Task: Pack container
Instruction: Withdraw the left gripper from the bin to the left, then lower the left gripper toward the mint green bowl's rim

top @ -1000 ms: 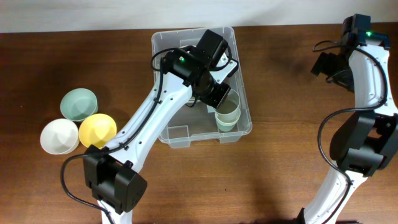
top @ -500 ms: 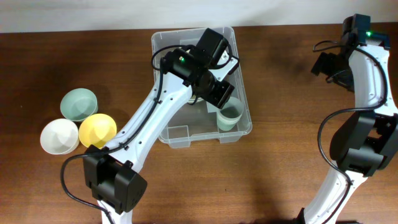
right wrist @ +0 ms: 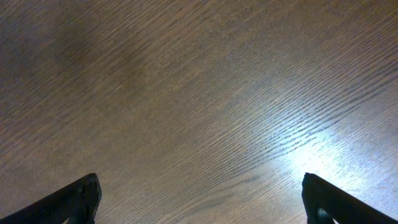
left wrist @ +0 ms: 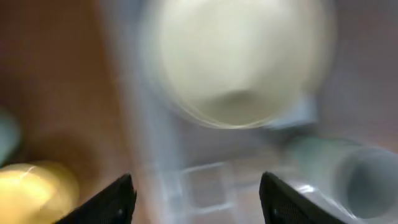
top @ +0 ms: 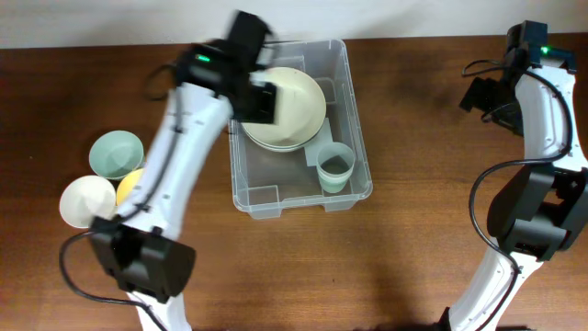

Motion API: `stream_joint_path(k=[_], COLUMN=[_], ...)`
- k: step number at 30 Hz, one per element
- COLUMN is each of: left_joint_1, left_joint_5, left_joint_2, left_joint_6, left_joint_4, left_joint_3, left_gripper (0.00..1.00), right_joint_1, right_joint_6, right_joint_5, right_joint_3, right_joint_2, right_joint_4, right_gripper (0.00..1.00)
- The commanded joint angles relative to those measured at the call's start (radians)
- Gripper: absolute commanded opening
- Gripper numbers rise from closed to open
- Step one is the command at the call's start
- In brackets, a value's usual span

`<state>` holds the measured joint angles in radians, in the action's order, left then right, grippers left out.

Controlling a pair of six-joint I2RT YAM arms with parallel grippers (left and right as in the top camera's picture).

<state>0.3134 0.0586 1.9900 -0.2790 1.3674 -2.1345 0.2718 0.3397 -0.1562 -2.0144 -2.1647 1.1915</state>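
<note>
The green bowl is still outside the container (top: 364, 138), so my empty left gripper should swing away from the plates next and down onto the bowl's rim on the container side.
The clear plastic container (top: 364, 138) stands at the table's middle back. Inside it lie a stack of cream plates (top: 292, 108) and an upright pale green cup (top: 335, 168) in the near right corner. My left gripper (top: 260, 99) hovers over the container's left rim, blurred by motion. In the left wrist view it (left wrist: 196, 190) is open and empty, with the cream plates (left wrist: 239, 56), the cup (left wrist: 360, 174) and the container wall (left wrist: 143, 124) below it. My right gripper (top: 482, 95) stays at the far right, open (right wrist: 202, 196) over bare wood.
Three bowls sit left of the container: a green bowl (top: 117, 153), a yellow bowl (top: 133, 187) partly under the left arm, and a white bowl (top: 85, 202). The yellow bowl (left wrist: 31, 190) also shows blurred in the left wrist view.
My left gripper opened and let go of the green cup in the container's near right corner, then swung up and left to the container's left rim. The right arm has not moved.
</note>
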Motion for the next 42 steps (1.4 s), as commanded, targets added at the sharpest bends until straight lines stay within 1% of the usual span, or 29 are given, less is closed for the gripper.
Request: stream_joint_path(k=[1,5,10,12,16,21,22,24,26,35,36,38,42], left_joint_1=[-0.096,-0.214,-0.343,-0.4,-0.497,-0.577,-0.589,-0.603,-0.611,-0.611,-0.611,-0.611,-0.608], left_joint_5=[0.165,0.222,0.226,0.225,0.189,0.188,0.188,0.183,0.157,0.118,0.097,0.042,-0.051], left_joint_2=[-0.037,-0.036,-0.036,-0.034,-0.022,0.002,0.007,0.018,0.033,0.099,0.107,0.127,0.156], left_joint_6=[-0.114,-0.114,-0.114,-0.14,-0.148,-0.147,-0.147,-0.147,-0.147,-0.146,-0.146,-0.14,-0.061], left_joint_4=[0.066,0.124,0.088,0.081,0.08,0.05,0.036,0.0,-0.043,-0.241,-0.261,-0.285,-0.326], left_joint_3=[-0.024,-0.024,-0.024,-0.023,-0.019,0.029,0.048,0.092,0.137,0.311,0.323,0.338,0.349], left_gripper=[0.67,0.71,0.71,0.71,0.71,0.7,0.69,0.63,0.59,0.58,0.58,0.55,0.54], right_joint_1=[0.005,0.005,0.005,0.005,0.005,0.005,0.005,0.005,0.005,0.005,0.005,0.005,0.005], right_joint_6=[0.006,0.006,0.006,0.006,0.006,0.006,0.006,0.006,0.006,0.006,0.006,0.006,0.006], right_joint_5=[-0.005,-0.005,-0.005,-0.005,-0.005,-0.005,-0.005,-0.005,-0.005,-0.005,-0.005,-0.005,-0.005], right_joint_3=[-0.002,-0.002,-0.002,-0.002,-0.002,-0.002,-0.002,-0.002,-0.002,-0.002,-0.002,-0.002,-0.002], right_joint_2=[0.0,0.0,0.0,0.0,0.0,0.0,0.0,0.0,0.0,0.0,0.0,0.0,0.0], right_joint_4=[0.0,0.0,0.0,0.0,0.0,0.0,0.0,0.0,0.0,0.0,0.0,0.0,0.0], right_gripper=[0.99,0.99,0.99,0.99,0.99,0.99,0.99,0.99,0.99,0.99,0.99,0.99,0.99])
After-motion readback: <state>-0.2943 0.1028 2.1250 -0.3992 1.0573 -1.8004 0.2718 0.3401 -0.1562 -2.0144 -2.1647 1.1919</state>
